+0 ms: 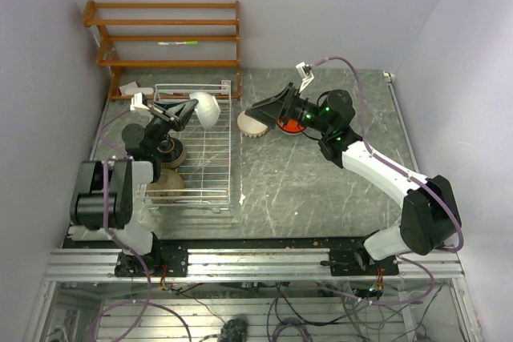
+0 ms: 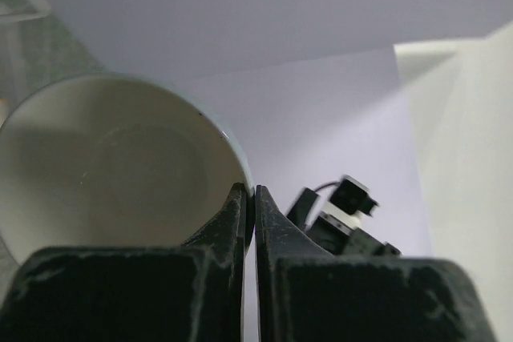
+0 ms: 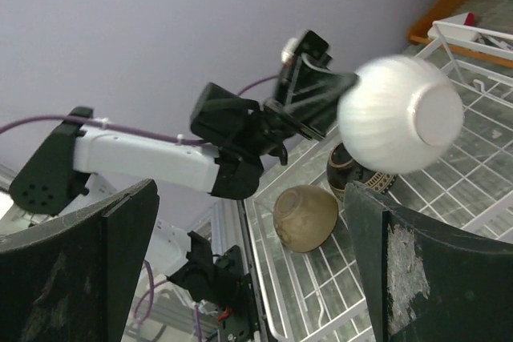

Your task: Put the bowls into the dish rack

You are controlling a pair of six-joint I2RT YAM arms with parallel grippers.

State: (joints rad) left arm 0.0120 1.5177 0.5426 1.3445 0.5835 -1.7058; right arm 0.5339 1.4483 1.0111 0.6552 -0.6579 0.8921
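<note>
My left gripper needs to keep hold of the cream-white bowl until my right gripper has its fingers around it, and only then let it go, because my right gripper is still empty and away from the bowl.
My left gripper [image 1: 191, 107] [image 2: 250, 194] is shut on the rim of a cream-white ribbed bowl [image 1: 206, 108] [image 2: 120, 170] [image 3: 401, 114], held tilted over the far end of the white wire dish rack [image 1: 210, 158] [image 3: 457, 198]. A glossy black-brown bowl [image 1: 171, 152] [image 3: 351, 172] and a tan-brown bowl [image 1: 164, 183] [image 3: 306, 218] lie in the rack nearer me. My right gripper [image 1: 255, 114] [image 3: 250, 190] stands open, empty, high above the table. An orange-red bowl [image 1: 288, 126] sits on the table, mostly hidden under the right wrist.
A brown wooden slatted shelf [image 1: 168, 38] stands against the back wall behind the rack. A small red-and-white item [image 1: 132, 90] lies at the rack's far left corner. Walls close in on the left and right of the table [image 1: 321, 190].
</note>
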